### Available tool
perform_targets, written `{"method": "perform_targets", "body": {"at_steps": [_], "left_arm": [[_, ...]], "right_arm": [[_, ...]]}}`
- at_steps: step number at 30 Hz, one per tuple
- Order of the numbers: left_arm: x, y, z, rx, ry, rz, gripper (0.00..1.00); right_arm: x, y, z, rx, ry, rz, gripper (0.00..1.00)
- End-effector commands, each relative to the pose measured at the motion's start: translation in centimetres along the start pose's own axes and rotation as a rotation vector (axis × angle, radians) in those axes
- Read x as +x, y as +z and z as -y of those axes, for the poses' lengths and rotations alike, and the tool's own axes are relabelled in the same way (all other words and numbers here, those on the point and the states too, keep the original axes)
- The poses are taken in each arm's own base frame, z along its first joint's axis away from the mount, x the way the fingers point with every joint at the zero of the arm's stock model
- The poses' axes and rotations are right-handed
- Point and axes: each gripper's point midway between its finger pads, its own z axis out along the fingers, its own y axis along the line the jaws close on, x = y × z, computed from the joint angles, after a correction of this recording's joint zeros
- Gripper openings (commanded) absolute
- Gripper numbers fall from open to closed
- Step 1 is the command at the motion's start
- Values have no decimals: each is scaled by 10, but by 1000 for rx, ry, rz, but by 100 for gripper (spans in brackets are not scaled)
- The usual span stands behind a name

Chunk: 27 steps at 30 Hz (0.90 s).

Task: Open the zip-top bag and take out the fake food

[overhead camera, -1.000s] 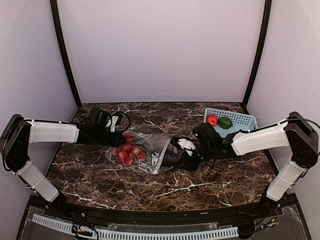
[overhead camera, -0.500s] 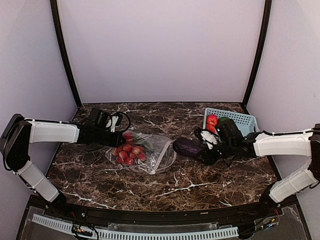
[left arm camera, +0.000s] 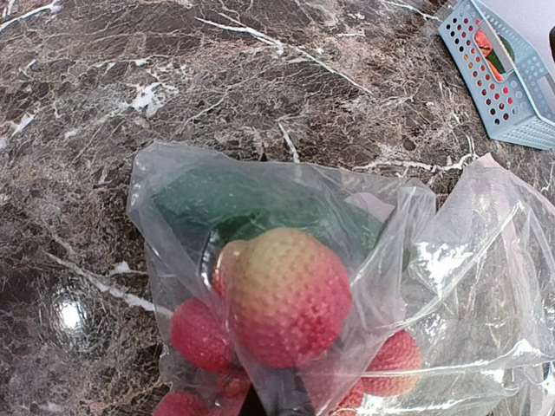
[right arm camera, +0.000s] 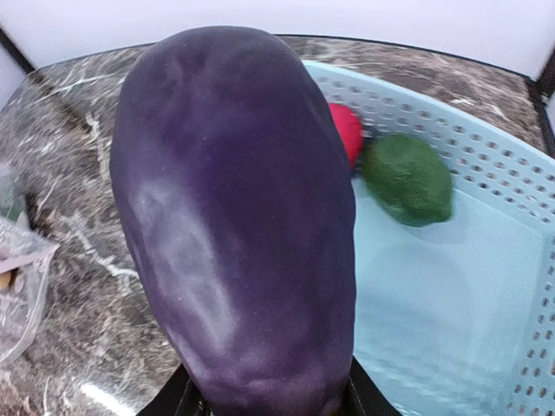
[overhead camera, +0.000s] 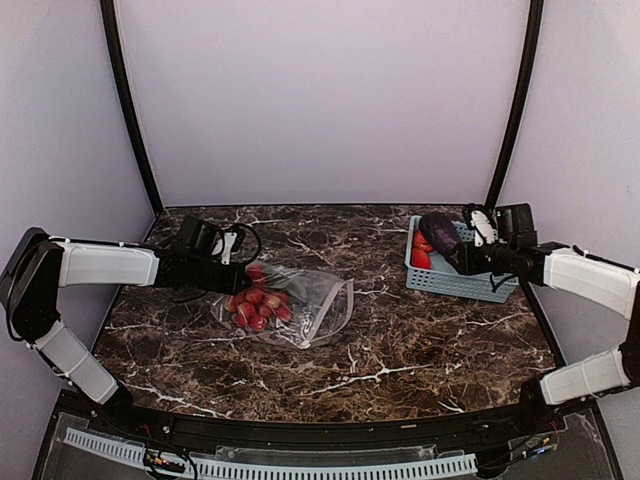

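My right gripper will shift toward the basket's end by its side, where the basket's bottom shows bare past the green fruit, and lower the eggplant there next.
The clear zip-top bag lies left of centre on the marble table, its white zip strip toward the right. Red strawberry-like fake food is bunched in its left end. My left gripper is shut on the bag's left end. In the left wrist view a large red-yellow strawberry and a green piece show through the plastic. My right gripper is shut on a dark purple eggplant, held above the left end of the light blue basket.
The basket holds a red fruit and a green one. Its corner shows in the left wrist view. Black frame posts stand at the back corners; walls close in on both sides.
My right arm has carried the purple eggplant from the bag's mouth rightward and back to above the basket. The left arm and bag have stayed put.
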Motion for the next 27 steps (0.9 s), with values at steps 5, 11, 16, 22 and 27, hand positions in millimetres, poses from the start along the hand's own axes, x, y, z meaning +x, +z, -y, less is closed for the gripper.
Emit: {"method": "perform_targets", "body": {"at_steps": [5, 11, 16, 22, 27], "left_arm": [[-1, 0, -3, -4, -7, -2, 1], [-1, 2, -2, 0, -8, -3, 1], [-1, 2, -2, 2, -8, -5, 1], [-1, 1, -1, 4, -7, -3, 1], [-1, 0, -2, 0, -6, -3, 1]], "right_arm": [[-3, -12, 88, 244, 208, 25, 23], [19, -20, 112, 392, 231, 10, 28], [30, -29, 127, 481, 246, 18, 28], [43, -20, 143, 524, 270, -23, 30], [39, -12, 145, 516, 265, -30, 44]]}}
